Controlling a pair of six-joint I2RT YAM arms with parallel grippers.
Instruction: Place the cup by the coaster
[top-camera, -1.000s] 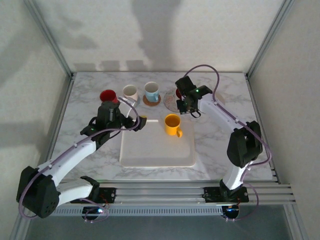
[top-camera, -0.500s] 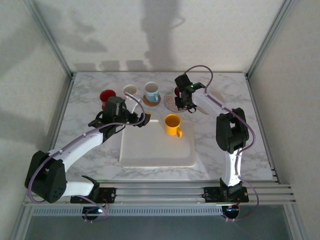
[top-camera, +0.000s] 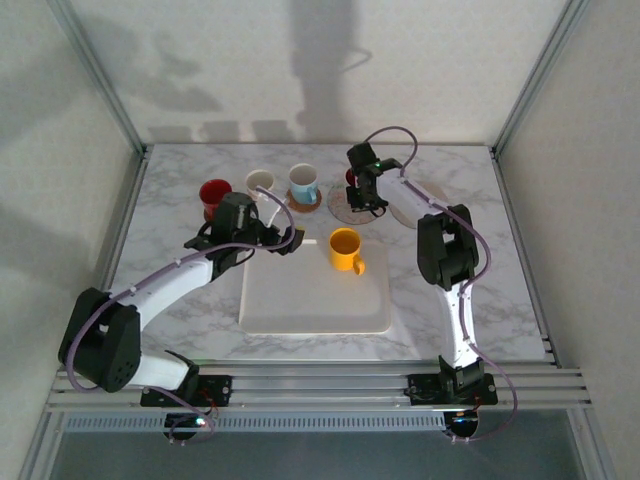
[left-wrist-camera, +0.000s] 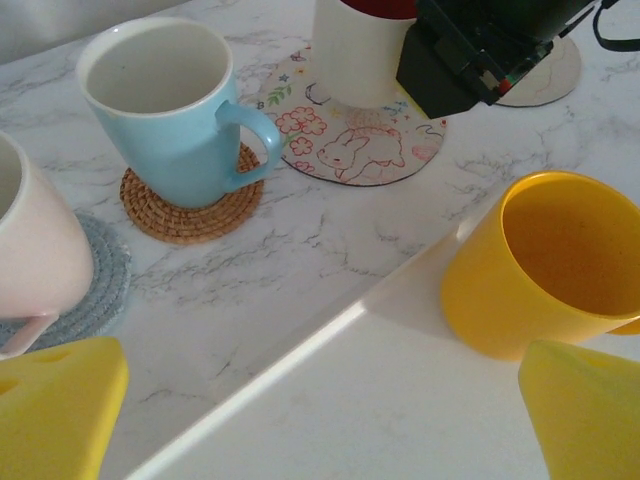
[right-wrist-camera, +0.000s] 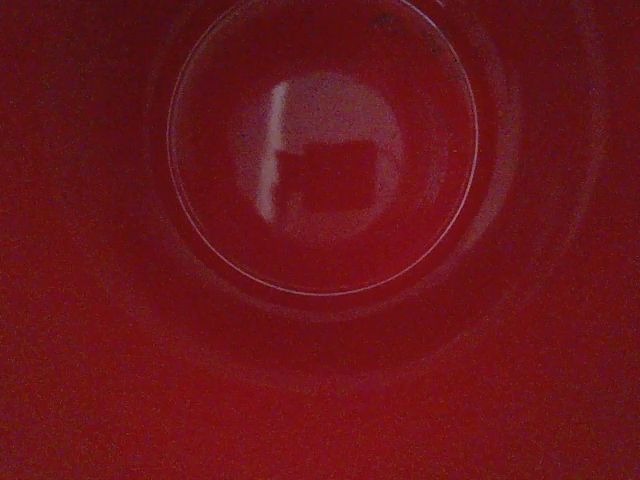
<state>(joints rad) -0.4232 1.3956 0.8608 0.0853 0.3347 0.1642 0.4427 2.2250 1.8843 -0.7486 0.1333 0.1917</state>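
My right gripper shifts a little toward the blue cup and lowers next, staying over the floral coaster (top-camera: 343, 209). It's too early to release the white cup's handle, because that cup is still held above the coaster.
A white cup (left-wrist-camera: 360, 50) with a red inside is held just above the floral coaster (left-wrist-camera: 370, 150), seen from above at the back of the table as cup (top-camera: 351, 179) and coaster (top-camera: 343, 209). My right gripper (top-camera: 366, 187) is at its side, shut on the cup's handle; the right wrist view looks straight down into the red inside (right-wrist-camera: 320, 160). In the left wrist view the black body of that gripper (left-wrist-camera: 480, 45) presses against the cup's right side. My left gripper (top-camera: 291, 240) stands open over the tray's back edge, its yellow fingers (left-wrist-camera: 60, 410) wide apart with nothing between them.
A yellow cup (top-camera: 344, 249) sits on the white tray (top-camera: 310, 300), just right of my left gripper. A blue cup (top-camera: 303, 182) stands on a wicker coaster, a pale cup (top-camera: 260, 184) on a grey one, a red cup (top-camera: 215, 192) farther left. A white coaster (left-wrist-camera: 548, 80) lies to the right of the right gripper.
My right arm has folded back toward the far side, the gripper still holding the cup above the floral coaster. My left gripper has moved right, toward the yellow cup.
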